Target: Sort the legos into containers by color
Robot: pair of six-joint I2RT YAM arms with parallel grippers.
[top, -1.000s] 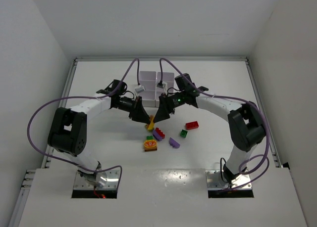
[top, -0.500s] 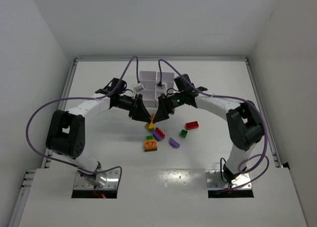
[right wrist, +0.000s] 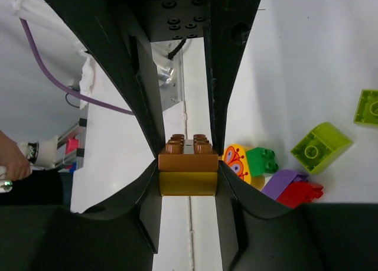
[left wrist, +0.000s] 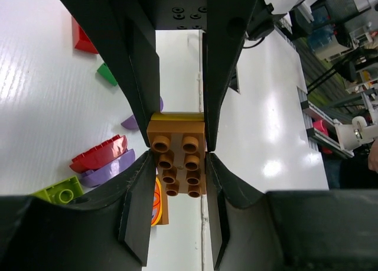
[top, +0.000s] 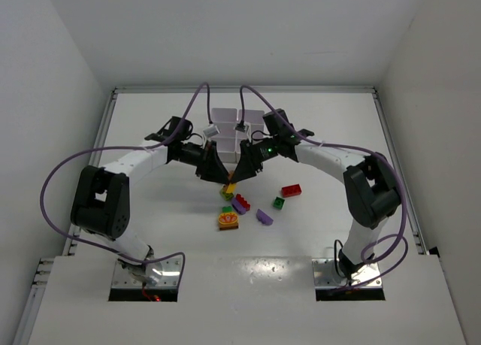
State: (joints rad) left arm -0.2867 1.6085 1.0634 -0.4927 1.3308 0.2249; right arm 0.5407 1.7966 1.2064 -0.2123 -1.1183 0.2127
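Observation:
The yellow brick differs in color from the orange brick, so my left gripper will next pull to the left in the top view and down and release the orange brick on the bare tabletop.
An orange brick (left wrist: 177, 165) stacked on a yellow brick (right wrist: 188, 183) hangs above the table in front of the white compartment tray (top: 225, 118). My left gripper (top: 223, 177) and right gripper (top: 236, 177) meet tip to tip there, and both are shut on this stacked pair. In the left wrist view my gripper (left wrist: 177, 150) clamps the orange brick's sides, studs toward the camera. In the right wrist view my gripper (right wrist: 188, 165) clamps the pair from both sides. Loose bricks lie below: lime (top: 228, 189), red on purple (top: 240, 203), a butterfly-printed brick (top: 228, 219).
More bricks lie to the right: a purple one (top: 264, 216), a green one (top: 279, 203), a red one (top: 291, 190). White walls enclose the table on three sides. Purple cables arc over both arms.
Both grippers, still joined on the stacked pair, have lifted it slightly and drifted a little toward the tray. The loose bricks have not moved.

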